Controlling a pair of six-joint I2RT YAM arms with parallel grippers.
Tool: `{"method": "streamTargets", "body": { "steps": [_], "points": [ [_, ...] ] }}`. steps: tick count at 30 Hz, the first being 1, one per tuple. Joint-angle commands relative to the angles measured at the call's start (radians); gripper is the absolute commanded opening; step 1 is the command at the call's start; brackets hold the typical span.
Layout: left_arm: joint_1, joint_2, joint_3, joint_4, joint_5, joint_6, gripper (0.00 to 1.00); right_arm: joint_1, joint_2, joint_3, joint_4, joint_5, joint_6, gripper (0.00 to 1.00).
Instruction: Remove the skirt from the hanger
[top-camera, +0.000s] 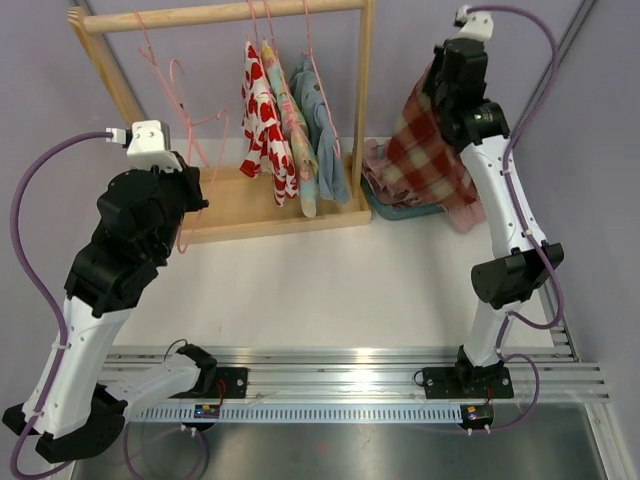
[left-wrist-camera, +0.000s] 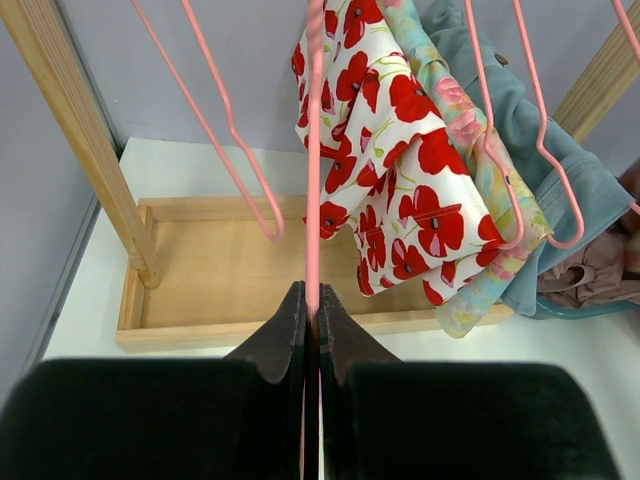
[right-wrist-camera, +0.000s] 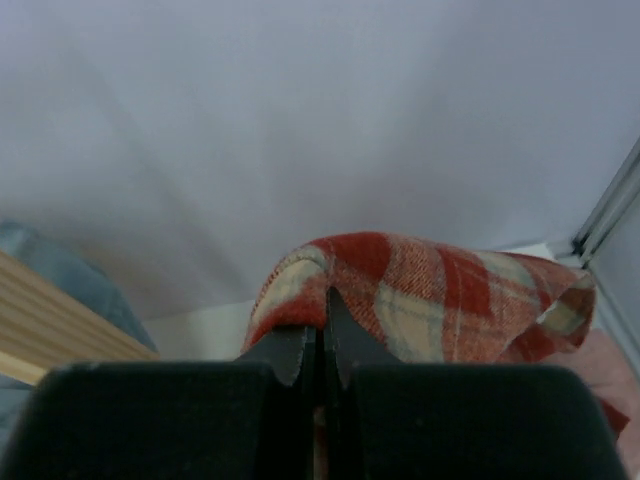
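My left gripper will next move the pink hanger, which is bare of the skirt (top-camera: 430, 150), outward onto the rack's top bar (top-camera: 182, 17) and let it go.
The skirt (top-camera: 430, 150) is red and cream plaid. It hangs from my right gripper (top-camera: 443, 80), to the right of the rack's right post. In the right wrist view the fingers of the right gripper (right-wrist-camera: 322, 305) are shut on a fold of the skirt (right-wrist-camera: 440, 290). A bare pink wire hanger (top-camera: 186, 140) is at the left end of the rack, apart from the skirt. My left gripper (top-camera: 192, 198) is shut on it. In the left wrist view the pink hanger (left-wrist-camera: 315, 150) rises straight out of the left gripper (left-wrist-camera: 312, 300).
A wooden rack (top-camera: 365, 100) with a tray base (top-camera: 240, 210) stands at the back. A red poppy garment (top-camera: 265, 125), a floral one (top-camera: 297, 140) and a blue denim one (top-camera: 325, 130) hang from it. Another pink hanger (top-camera: 150, 50) hangs at the left. Clothes (top-camera: 385, 170) are piled under the skirt.
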Motion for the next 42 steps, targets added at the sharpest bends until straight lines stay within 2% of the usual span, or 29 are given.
{"method": "streamTargets", "body": {
  "steps": [1, 2, 4, 5, 7, 8, 11, 14, 19, 24, 31, 36, 39, 42],
  "points": [
    [0.002, 0.023, 0.077, 0.038, -0.007, 0.021, 0.00, 0.009, -0.126, -0.269, 0.177, -0.019, 0.103, 0.00],
    [0.002, 0.037, 0.097, 0.039, -0.015, 0.033, 0.00, 0.006, -0.148, -0.431, 0.196, -0.024, 0.115, 0.00],
    [0.003, 0.097, 0.178, 0.027, -0.030, 0.052, 0.00, 0.000, -0.161, -0.526, 0.157, -0.083, 0.150, 0.85],
    [0.004, 0.117, 0.204, 0.026, -0.030, 0.073, 0.00, -0.002, -0.158, -0.610, 0.140, -0.084, 0.170, 0.99],
    [0.007, 0.187, 0.264, 0.026, -0.042, 0.096, 0.00, 0.000, -0.194, -0.734, 0.175, -0.123, 0.230, 1.00],
    [0.011, 0.216, 0.323, 0.029, -0.050, 0.116, 0.00, 0.000, -0.217, -0.875, 0.207, -0.149, 0.251, 0.99],
    [0.062, 0.319, 0.449, 0.019, -0.018, 0.124, 0.00, -0.002, -0.319, -1.105, 0.319, -0.241, 0.321, 0.99],
    [0.132, 0.423, 0.558, 0.016, 0.045, 0.107, 0.00, 0.000, -0.395, -1.250, 0.357, -0.315, 0.376, 0.99],
    [0.236, 0.589, 0.700, 0.019, 0.090, 0.083, 0.00, 0.001, -0.492, -1.382, 0.385, -0.418, 0.388, 0.99],
    [0.292, 0.738, 0.804, -0.005, 0.137, 0.055, 0.00, 0.001, -0.575, -1.439, 0.333, -0.423, 0.364, 0.99],
    [0.343, 0.755, 0.757, -0.040, 0.192, -0.012, 0.00, 0.004, -0.717, -1.473, 0.282, -0.464, 0.370, 0.99],
    [0.343, 0.608, 0.470, 0.058, 0.232, -0.048, 0.01, 0.003, -0.777, -1.468, 0.241, -0.458, 0.358, 1.00],
    [0.343, 0.546, 0.392, 0.062, 0.237, -0.055, 0.06, 0.004, -0.803, -1.468, 0.216, -0.449, 0.347, 0.99],
    [0.343, 0.510, 0.367, 0.052, 0.249, -0.055, 0.16, 0.003, -0.832, -1.474, 0.201, -0.443, 0.342, 0.99]
  ]
}}
